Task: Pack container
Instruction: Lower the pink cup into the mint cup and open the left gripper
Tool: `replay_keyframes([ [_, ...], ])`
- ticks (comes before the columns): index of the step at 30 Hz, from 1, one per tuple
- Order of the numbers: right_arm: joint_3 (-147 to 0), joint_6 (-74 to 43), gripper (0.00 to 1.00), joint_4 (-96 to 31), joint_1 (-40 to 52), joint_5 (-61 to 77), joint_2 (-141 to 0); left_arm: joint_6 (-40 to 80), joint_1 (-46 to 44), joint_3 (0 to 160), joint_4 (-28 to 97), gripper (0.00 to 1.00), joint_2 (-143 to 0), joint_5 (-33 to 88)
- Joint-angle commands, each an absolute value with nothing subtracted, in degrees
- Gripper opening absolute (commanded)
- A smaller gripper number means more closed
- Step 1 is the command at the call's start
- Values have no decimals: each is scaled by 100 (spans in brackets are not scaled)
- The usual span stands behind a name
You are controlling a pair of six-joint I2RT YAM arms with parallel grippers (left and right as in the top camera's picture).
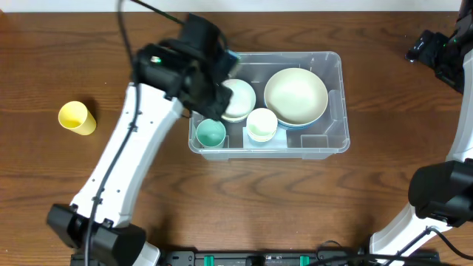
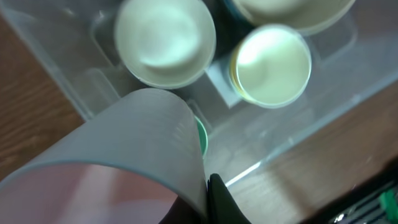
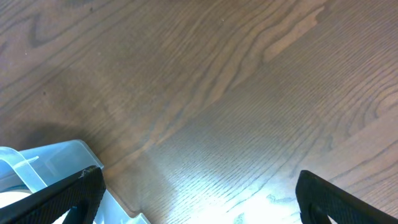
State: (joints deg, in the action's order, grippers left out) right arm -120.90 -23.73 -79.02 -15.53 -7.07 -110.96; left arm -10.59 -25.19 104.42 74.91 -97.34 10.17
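Note:
The teal cup is open and empty at the near corner of the container, so my left gripper will next move down toward the teal cup (image 1: pixel 211 133) and bring the grey cup into the opening of the teal cup.
The clear plastic container (image 1: pixel 338 89) stands at the table's middle. It holds a large cream bowl (image 1: pixel 295 94), a white bowl (image 1: pixel 240 100), a small cream cup (image 1: pixel 261 123) and a teal cup (image 1: pixel 211 133). My left gripper (image 2: pixel 208 199) is shut on the rim of a grey cup with a pinkish inside (image 2: pixel 143 130), held over the container's left end, just above the teal cup (image 2: pixel 201 135). The left arm (image 1: pixel 192 63) hides this cup in the overhead view. My right gripper (image 3: pixel 199 193) is open and empty, over bare table past the container's corner (image 3: pixel 56 155).
A yellow cup (image 1: pixel 77 117) lies on the table at the far left. The right arm (image 1: pixel 443 52) sits at the back right. In the left wrist view the white bowl (image 2: pixel 165 40) and the cream cup (image 2: pixel 272 65) lie beyond the held cup.

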Motion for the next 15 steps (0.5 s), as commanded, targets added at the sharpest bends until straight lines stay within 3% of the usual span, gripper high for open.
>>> replay_keyframes([
  [1, -12095, -2462, 99, -7909, -1575, -720, -11124, -1288, -2683, 10263, 7585, 6, -9913, 633],
  [15, -12095, -2462, 99, -7909, -1575, -722, -11124, -1284, -2665, 9749, 7566, 6, -10449, 504],
])
